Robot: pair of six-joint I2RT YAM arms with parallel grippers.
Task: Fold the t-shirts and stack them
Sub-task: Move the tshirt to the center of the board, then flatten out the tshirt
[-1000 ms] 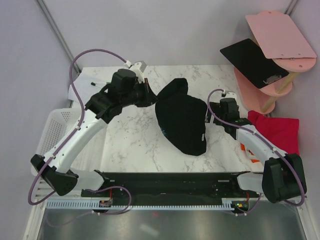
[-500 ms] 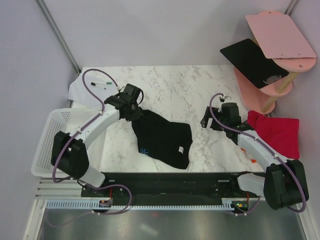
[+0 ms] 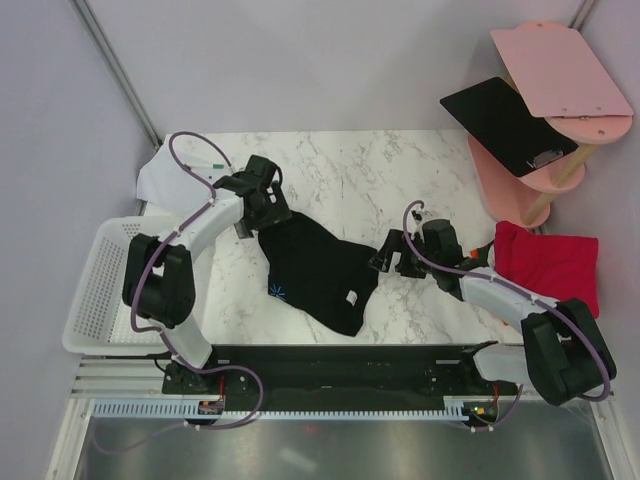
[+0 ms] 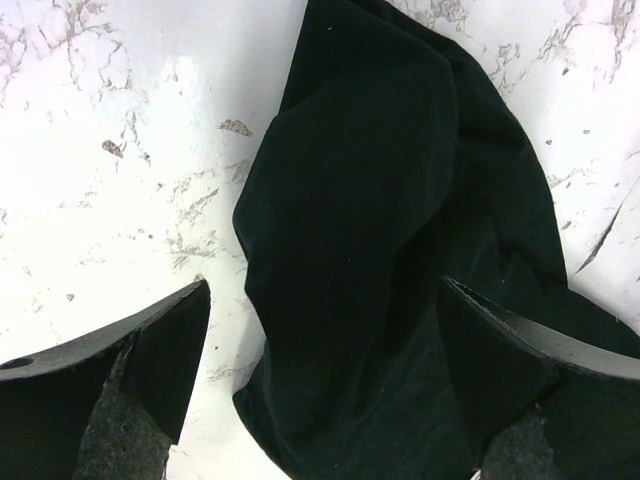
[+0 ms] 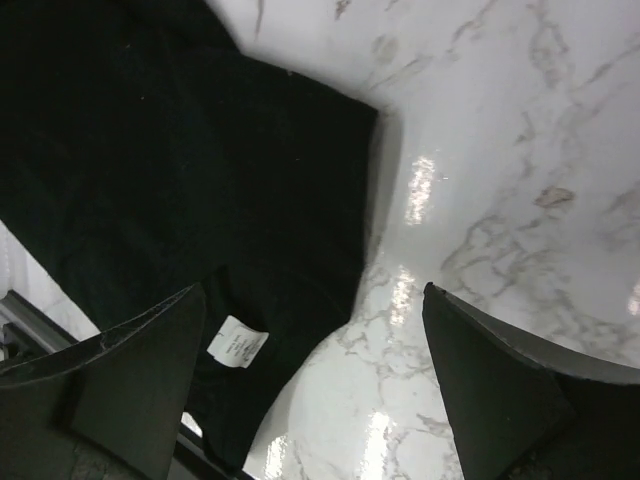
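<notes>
My right gripper comes down toward the left in the top view onto the shirt's edge by the neck label next, since that edge lies below it there.
A black t-shirt (image 3: 318,275) lies loosely spread and wrinkled on the marble table, its white neck label (image 3: 351,299) facing up. My left gripper (image 3: 263,216) hovers over the shirt's upper left corner. In the left wrist view this gripper (image 4: 320,345) is open, fingers (image 4: 150,350) wide apart, with black cloth (image 4: 380,230) below and nothing gripped. My right gripper (image 3: 386,262) is at the shirt's right edge. It (image 5: 315,370) is open too, over bare marble beside the hem and label (image 5: 238,342). A crimson red t-shirt (image 3: 550,265) lies at the right.
A white basket (image 3: 98,290) hangs off the table's left side. A white paper sheet with a marker (image 3: 165,175) lies at the back left corner. A pink tiered stand (image 3: 548,160) holding a black board (image 3: 505,122) stands at the back right.
The left gripper carried the black shirt down and leftward, laid it out on the table and opened. The right arm swung left toward the shirt's right edge.
</notes>
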